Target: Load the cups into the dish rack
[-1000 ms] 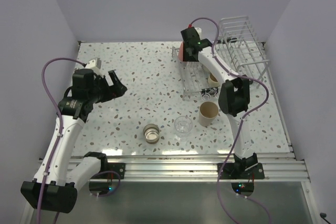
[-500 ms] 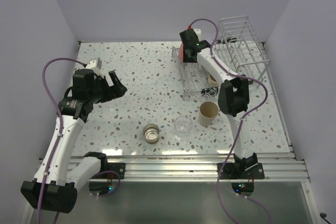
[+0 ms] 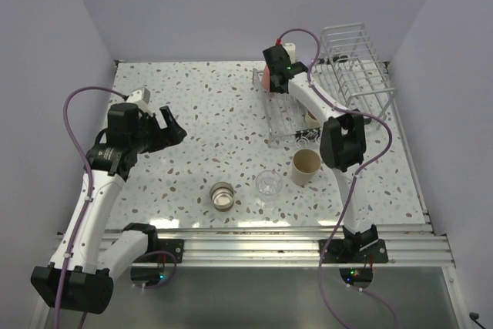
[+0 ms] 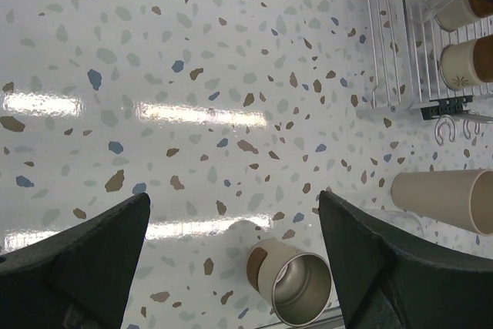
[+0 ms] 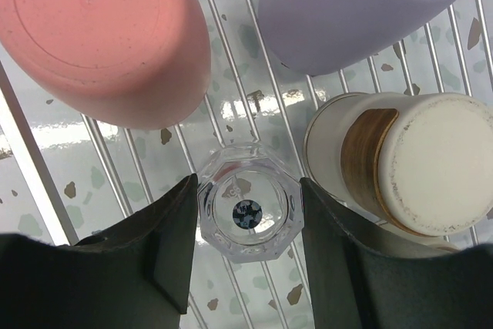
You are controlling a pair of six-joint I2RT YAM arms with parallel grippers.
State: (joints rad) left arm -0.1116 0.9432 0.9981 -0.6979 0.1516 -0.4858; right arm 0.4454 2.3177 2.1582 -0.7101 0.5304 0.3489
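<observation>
The cream cup crowds this spot, so I will next shift my right gripper left in the top view, onto bare wires by the rack's bar, and release.
My right gripper (image 3: 276,67) is over the far end of the dish rack's low grid (image 3: 279,127), its jaws closed against both sides of an upside-down clear cup (image 5: 246,210) held above the wires. Beside it in the rack are an upside-down coral-red cup (image 5: 100,36), a lavender cup (image 5: 362,5) and a cream cup with a brown band (image 5: 416,163). My left gripper (image 3: 171,125) is open and empty above the table at the left. On the table stand a metallic cup (image 3: 223,195), a clear cup (image 3: 268,184) and a taller beige cup (image 3: 306,166).
The rack's tall cage part (image 3: 354,59) stands at the far right by the wall. In the left wrist view the metallic cup (image 4: 296,287) lies below the open gripper (image 4: 234,198), the beige cup (image 4: 443,199) to its right, and the rack (image 4: 385,36) holds several cups.
My right gripper has shifted slightly to the left and toward the front. My left arm has barely moved.
</observation>
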